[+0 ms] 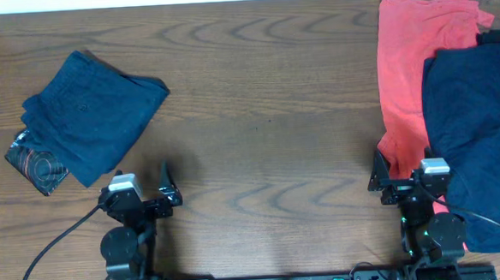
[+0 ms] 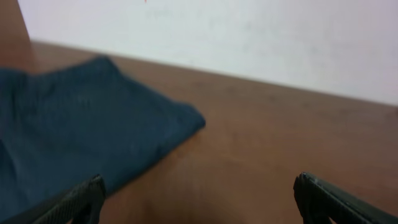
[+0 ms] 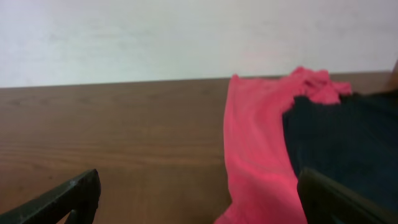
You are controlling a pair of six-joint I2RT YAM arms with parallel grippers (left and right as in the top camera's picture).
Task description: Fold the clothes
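Observation:
My right gripper will next tilt down and go lower toward the right in the overhead view, because the navy garment's edge over the T-shirt lies below there.
A folded navy garment point(image 1: 90, 114) lies at the left of the table, resting on a black printed garment point(image 1: 35, 162). It also shows in the left wrist view point(image 2: 74, 130). At the right lies a coral-red T-shirt point(image 1: 413, 54), spread flat, with a dark navy garment point(image 1: 477, 137) heaped over its right side. Both show in the right wrist view, the T-shirt point(image 3: 255, 143) and the navy garment point(image 3: 342, 143). My left gripper point(image 1: 167, 185) is open and empty near the front edge. My right gripper point(image 1: 380, 174) is open and empty beside the T-shirt's lower corner.
The brown wooden table point(image 1: 266, 113) stretches between the two piles. A white wall point(image 2: 249, 37) runs behind its far edge. A black cable point(image 1: 54, 244) trails from the left gripper's wrist at the front left.

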